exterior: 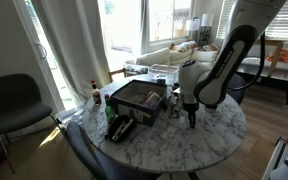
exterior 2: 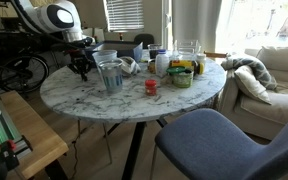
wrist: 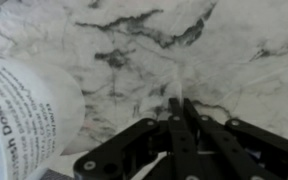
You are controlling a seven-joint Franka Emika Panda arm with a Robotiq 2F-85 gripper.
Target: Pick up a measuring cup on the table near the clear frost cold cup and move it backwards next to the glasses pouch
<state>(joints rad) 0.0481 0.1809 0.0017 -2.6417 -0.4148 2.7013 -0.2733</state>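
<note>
The cold cup is close, so I will raise my gripper, carry it over and lower it beside the glasses pouch [exterior: 121, 128] across the table to release.
My gripper [wrist: 174, 100] is shut, its fingertips pressed together just above the white marble table [wrist: 224, 50]. A faint whitish sliver between the tips looks like the wall of the measuring cup [wrist: 174, 82]; the rest of it is hidden. The clear frost cold cup [wrist: 24, 110], with dark print on it, stands close by at the left in the wrist view. It also shows next to the gripper in both exterior views [exterior: 189, 76] [exterior 2: 110, 75]. The gripper [exterior: 191, 118] [exterior 2: 81, 70] hangs low near the table's edge. The black glasses pouch [exterior: 121, 128] lies across the table [exterior: 169, 140].
A large dark flat box [exterior: 139, 100] lies beside the pouch. A small red cup [exterior 2: 151, 87], a green container [exterior 2: 181, 77] and a glass jar [exterior 2: 187, 55] stand near the table's middle. Chairs [exterior 2: 219, 140] [exterior: 14, 100] stand round the table.
</note>
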